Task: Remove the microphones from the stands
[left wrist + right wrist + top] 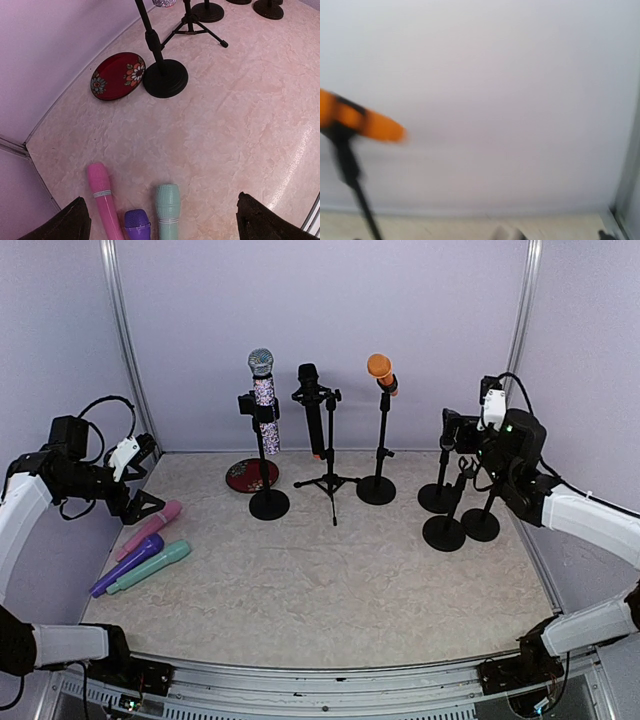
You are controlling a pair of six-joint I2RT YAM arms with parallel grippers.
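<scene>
My right gripper goes to the left in the top view next and closes on the microphone's round head (379, 365), as the orange microphone still sits in its stand.
Three microphones stand in stands at the back: a sparkly one (262, 390), a black one (311, 405) on a tripod, and an orange one (381, 373), blurred at the left of the right wrist view (362, 122). My right gripper (455, 440) hovers among the bare stands to the right of the orange microphone; its jaws are apart and hold nothing. My left gripper (167, 217) is open above a pink (102, 192), a purple (136, 222) and a teal (167, 205) microphone lying on the table. In the top view that gripper (150, 475) is at the far left.
Three bare stands (444, 532) cluster at the right, close under my right arm. A red flowered plate (117, 76) lies by the round base (165, 78) of the sparkly microphone's stand. Walls close the table at the back and both sides.
</scene>
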